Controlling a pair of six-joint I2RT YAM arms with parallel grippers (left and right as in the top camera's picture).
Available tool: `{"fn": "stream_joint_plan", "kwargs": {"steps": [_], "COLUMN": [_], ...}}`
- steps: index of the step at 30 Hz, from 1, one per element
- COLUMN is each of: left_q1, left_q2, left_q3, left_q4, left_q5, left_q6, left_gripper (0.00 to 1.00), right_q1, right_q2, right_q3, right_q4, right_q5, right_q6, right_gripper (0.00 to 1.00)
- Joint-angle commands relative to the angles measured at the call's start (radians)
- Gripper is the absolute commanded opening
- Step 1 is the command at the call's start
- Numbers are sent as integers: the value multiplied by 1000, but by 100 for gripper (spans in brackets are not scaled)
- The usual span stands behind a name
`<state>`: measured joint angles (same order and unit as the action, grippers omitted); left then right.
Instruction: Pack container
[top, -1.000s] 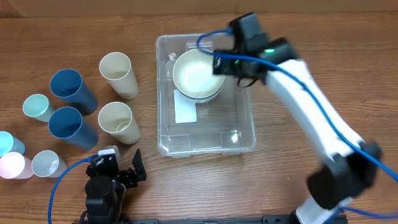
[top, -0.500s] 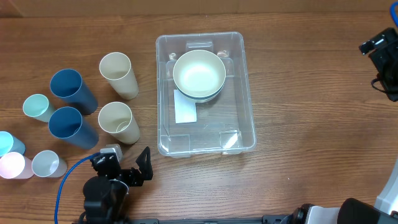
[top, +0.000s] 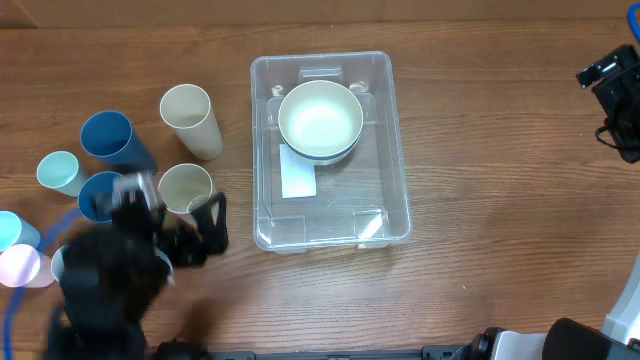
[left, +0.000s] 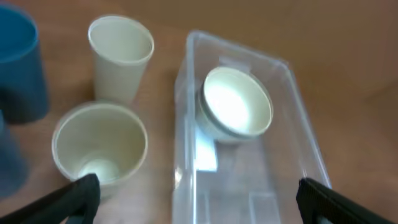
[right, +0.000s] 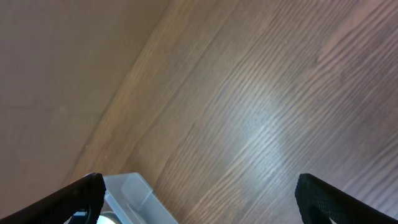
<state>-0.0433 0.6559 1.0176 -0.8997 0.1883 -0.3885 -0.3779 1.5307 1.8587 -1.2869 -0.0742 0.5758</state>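
Since the light blue cup stands mouth-up to the left in the overhead view, I will swing my left gripper over there and lower it astride the cup's rim (top: 11, 229).
The clear container (top: 393, 205) stands mid-table with a white label (top: 298, 173) on its bottom. A cream bowl (top: 320, 120) sits in its far half. My left gripper (top: 207, 228) is open and empty, blurred, just left of the container's near corner and beside a cream cup (top: 188, 194). In the left wrist view the open jaws (left: 199, 202) frame the container (left: 292, 124), the bowl (left: 236, 109) and that cup (left: 99, 146). My right gripper (top: 612, 85) is open and empty at the far right edge; its wrist view (right: 202, 196) shows only a container corner (right: 134, 190).
Several cups stand left of the container: a second cream cup (top: 190, 120), two dark blue cups (top: 115, 145) (top: 98, 195), a pale teal cup (top: 60, 172) and pale cups at the left edge (top: 18, 265). A cardboard wall lines the table's far edge.
My right gripper let go of the cream bowl in the container and swung away to the far right. My left arm has just moved up from the front edge toward the cups.
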Motion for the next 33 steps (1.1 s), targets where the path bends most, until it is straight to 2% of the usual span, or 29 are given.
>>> {"fn": "stream_joint_plan", "kwargs": {"steps": [1,2,3,8,12,15,17,20,23,29,33], "left_q1": [5,5,5,5,6,6,9,52,164,571,835], "left_q2": [320,404,451,602,670,683,683,684,690,694,719], "left_q3": [404,502,545,565,566,566,570,570,570,569,569], "left_q4": [-179,-250,-284,-367,-422,-427,-433,-444,-459,-492,-479], "left_q5": [17,64,80,21,-121,-145,-220,-235,-227,-217,-221], "left_q6": [202,269,280,271,83,15,-45,-62,-62,-62,-173], "left_gripper": [100,100,100,100,100,100,100,100,100,100,100], "right_q1": [1,1,1,1,1,1,1,1,1,1,1], "right_q2": [-9,-9,-9,-9,-9,-9,-9,-9,-9,-9,-9], "right_q3": [6,6,6,6,6,6,6,6,6,6,6], "right_q4": [2,2,2,2,2,2,2,2,2,2,2], "right_q5": [2,2,2,2,2,2,2,2,2,2,2], "right_q6": [5,5,5,5,5,4,5,5,5,5,5], "right_gripper": [100,100,100,100,100,100,100,100,100,100,100]}}
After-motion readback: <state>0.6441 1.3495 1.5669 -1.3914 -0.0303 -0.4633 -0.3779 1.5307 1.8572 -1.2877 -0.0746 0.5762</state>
